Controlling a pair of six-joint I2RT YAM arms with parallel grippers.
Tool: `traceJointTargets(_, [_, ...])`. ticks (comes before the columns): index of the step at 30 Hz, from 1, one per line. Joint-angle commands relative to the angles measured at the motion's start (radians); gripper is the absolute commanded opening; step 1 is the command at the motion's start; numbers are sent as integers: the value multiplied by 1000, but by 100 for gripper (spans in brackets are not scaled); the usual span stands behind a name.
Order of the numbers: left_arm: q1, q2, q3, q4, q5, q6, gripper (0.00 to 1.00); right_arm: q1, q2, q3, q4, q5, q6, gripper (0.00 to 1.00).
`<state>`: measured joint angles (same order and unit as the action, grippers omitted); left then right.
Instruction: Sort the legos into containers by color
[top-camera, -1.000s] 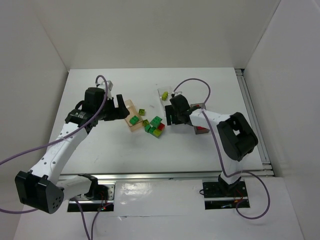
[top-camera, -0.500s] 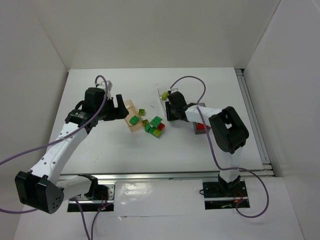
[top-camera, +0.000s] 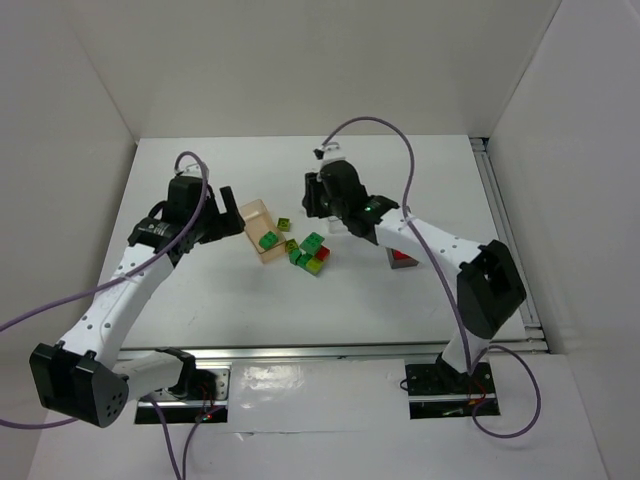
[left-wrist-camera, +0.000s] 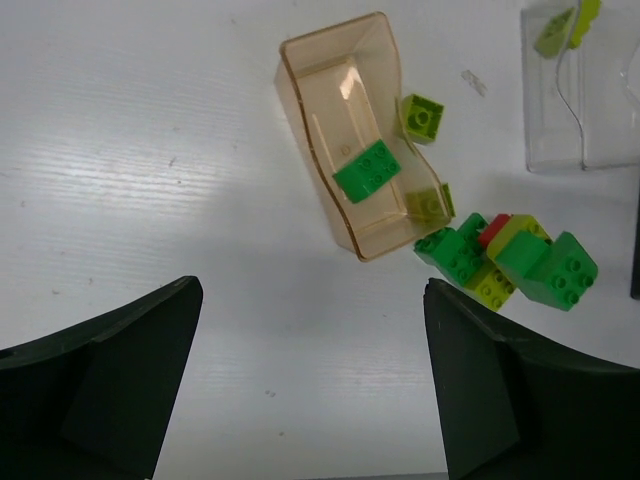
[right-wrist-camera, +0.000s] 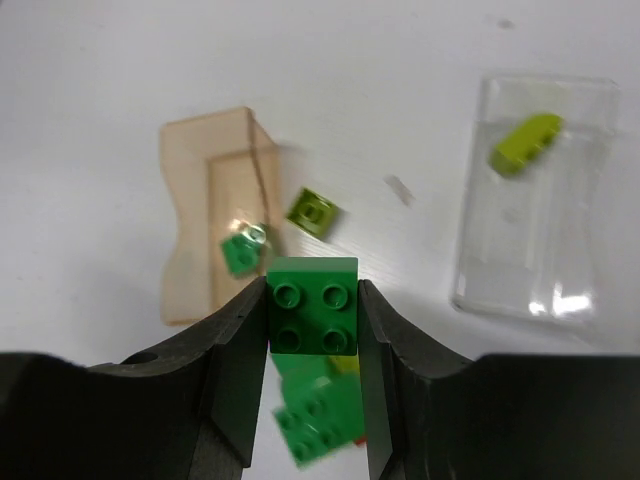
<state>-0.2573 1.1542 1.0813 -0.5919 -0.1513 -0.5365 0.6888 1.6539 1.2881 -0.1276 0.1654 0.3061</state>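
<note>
The pile's topmost green lego stands above the rest, so I will move my left gripper to the right in the top view, past the peach-orange container and down onto it.
My right gripper is shut on a dark green lego, held above the table near the peach-orange container. That container holds one green lego. A lime lego lies just outside its wall. A pile of green, lime and red legos sits to its right. The clear container holds a lime piece. My left gripper is open over bare table, short of the peach-orange container. In the top view the right gripper hangs beyond the pile.
The reddish container sits at the right, partly under my right arm. White walls enclose the table on three sides. A metal rail runs along the right edge.
The right gripper shut on a green lego to the right of the pile, then lifted it back and left. The left gripper shifted slightly left and opened a little wider.
</note>
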Motion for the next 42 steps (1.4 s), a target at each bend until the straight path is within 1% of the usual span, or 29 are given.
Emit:
traceJointTargets(1, [39, -14, 57, -48, -89, -83, 100, 64, 128, 150, -27, -10, 5, 32])
traceJointTargets(4, [91, -51, 48, -60, -102, -106, 100, 98, 228, 281, -37, -35, -5, 32])
traceJointTargets(5, [104, -63, 48, -60, -125, -106, 100, 124, 292, 312, -37, -49, -5, 32])
traceJointTargets(8, [139, -77, 39, -91, -143, -106, 100, 147, 416, 434, -76, -58, -5, 34])
traceJointTargets(10, [151, -77, 39, -101, -143, -106, 100, 147, 466, 482, -86, -72, -5, 34])
traceJointTargets(12, [161, -77, 28, -102, -125, -106, 100, 147, 512, 523, -86, -96, 4, 40])
traceJointTargets(13, [161, -77, 28, -102, -125, -106, 100, 147, 524, 540, -107, -105, 4, 49])
traceJointTargets(14, [161, -86, 28, -102, -116, -94, 100, 147, 537, 578, -124, -115, 4, 63])
traceJointTargets(15, [161, -87, 19, -88, -97, -73, 100, 158, 537, 579, -138, -104, -5, 81])
traceJointTargets(16, [161, -87, 19, -88, -97, -72, 100, 167, 537, 579, -138, -69, -15, 83])
traceJointTargets(17, [161, -87, 19, -88, -85, -60, 100, 167, 496, 558, -138, -47, -15, 83])
traceJointTargets(19, [161, -76, 19, -88, -73, -51, 100, 167, 434, 499, -113, -9, -15, 78])
traceJointTargets(20, [161, -76, 19, -88, -73, -51, 100, 167, 355, 412, -98, 35, -15, 75])
traceJointTargets(22, [161, -67, 6, -77, -45, -23, 100, 167, 258, 303, -48, 121, -6, 68])
traceJointTargets(23, [161, -67, -6, -65, -36, -11, 100, 167, 209, 189, -29, 141, -5, 68])
traceJointTargets(24, [161, -67, -6, -65, -2, 1, 100, 167, 114, 141, -20, 169, -5, 68])
traceJointTargets(25, [161, -67, -15, -46, 39, 44, 100, 167, 69, 98, -20, 192, 7, 68])
traceJointTargets(26, [161, -67, -26, -31, 85, 67, 98, 167, 28, 56, -20, 235, 7, 73])
traceJointTargets(27, [150, -57, -26, 9, 216, 96, 96, 176, -49, -14, -20, 259, 24, 77])
traceJointTargets(28, [141, -57, -26, 27, 273, 136, 95, 176, -86, -47, -44, 284, 46, 79])
traceJointTargets(29, [129, -33, -26, 36, 321, 148, 95, 176, -123, -77, -56, 299, 62, 82])
traceJointTargets(30, [80, -18, -26, 46, 347, 159, 94, 166, -159, -135, -70, 336, 76, 83])
traceJointTargets(32, [27, 16, -15, 67, 393, 184, 94, 143, -265, -189, -108, 364, 120, 85])
traceJointTargets(33, [-26, 60, -3, 67, 403, 200, 94, 131, -299, -237, -121, 374, 134, 85])
traceJointTargets(35, [-84, 117, 23, 83, 388, 223, 94, 85, -387, -274, -164, 375, 156, 85])
traceJointTargets(36, [-146, 171, 61, 83, 387, 224, 94, 65, -428, -300, -179, 364, 168, 85])
traceJointTargets(37, [-181, 194, 80, 83, 327, 224, 94, 28, -442, -311, -194, 364, 168, 85])
traceJointTargets(39, [-271, 238, 136, 83, 276, 224, 99, -3, -468, -320, -239, 346, 177, 85])
traceJointTargets(42, [-335, 330, 222, 73, 214, 224, 99, -44, -514, -360, -273, 323, 188, 85])
